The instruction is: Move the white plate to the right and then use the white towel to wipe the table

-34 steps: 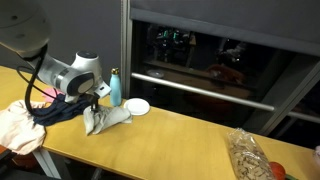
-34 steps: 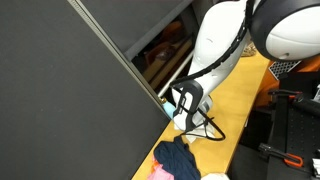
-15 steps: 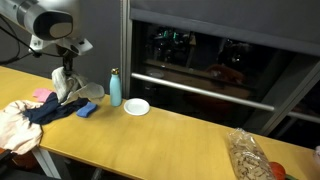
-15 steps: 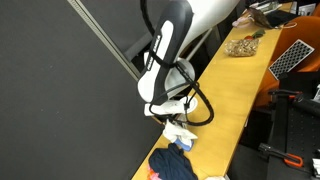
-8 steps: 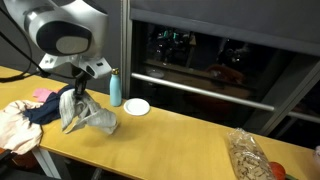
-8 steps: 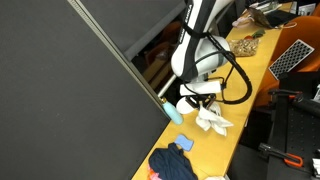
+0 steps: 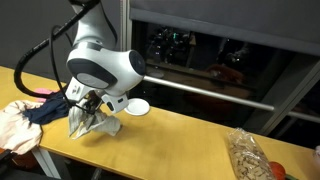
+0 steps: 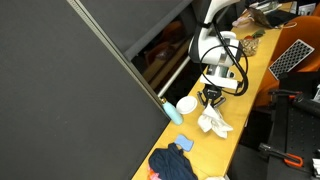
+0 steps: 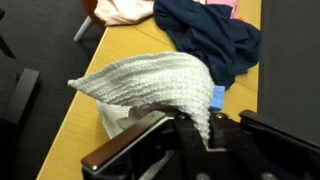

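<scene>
I should lower my gripper slightly away from the dark blue cloth next and let go of the towel on the wooden table.
The white towel (image 7: pixel 92 125) hangs from my gripper (image 7: pixel 87 101) over the wooden table; it also shows in an exterior view (image 8: pixel 213 122) and in the wrist view (image 9: pixel 150 85). My gripper (image 9: pixel 196 135) is shut on a fold of the towel, well above the table. The white plate (image 7: pixel 137 106) sits on the table just behind and right of the towel, partly behind the arm, and shows as a disc in an exterior view (image 8: pixel 185 104).
A dark blue cloth (image 7: pixel 48 108) (image 9: pixel 215 40) and a pale peach cloth (image 7: pixel 15 125) lie at the table's end. A small blue sponge (image 9: pixel 217 97) lies by the towel. A bag of snacks (image 7: pixel 245 155) sits far along the table.
My arm has swung over the towel, lifting it off the table. The blue bottle seen earlier is now hidden behind the arm in one exterior view.
</scene>
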Available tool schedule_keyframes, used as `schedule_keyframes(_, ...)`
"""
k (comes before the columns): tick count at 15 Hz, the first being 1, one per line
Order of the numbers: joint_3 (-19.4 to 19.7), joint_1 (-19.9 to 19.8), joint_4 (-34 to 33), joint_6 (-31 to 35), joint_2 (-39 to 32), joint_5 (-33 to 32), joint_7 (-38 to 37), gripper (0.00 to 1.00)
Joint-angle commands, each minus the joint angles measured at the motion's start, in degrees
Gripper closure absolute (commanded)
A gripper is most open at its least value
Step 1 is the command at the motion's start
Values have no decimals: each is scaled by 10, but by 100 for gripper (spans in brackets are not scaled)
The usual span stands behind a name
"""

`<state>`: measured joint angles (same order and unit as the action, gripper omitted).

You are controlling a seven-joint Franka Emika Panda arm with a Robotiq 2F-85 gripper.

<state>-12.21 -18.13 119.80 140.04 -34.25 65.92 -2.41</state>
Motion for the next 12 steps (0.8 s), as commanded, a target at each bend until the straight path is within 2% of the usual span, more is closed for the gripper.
schedule_keyframes(1, 50, 10, -21, -74, -50, 90, 108, 96)
schedule_keyframes(4, 99, 43, -30, -85, -76, 72, 116, 96)
schedule_keyframes(7, 133, 95, -44, -45, -81, 43, 54, 96)
schedule_keyframes(11, 159, 147, -67, 5, -91, -11, -6, 96)
schedule_keyframes(12, 161, 156, -69, 14, -91, -27, -24, 61)
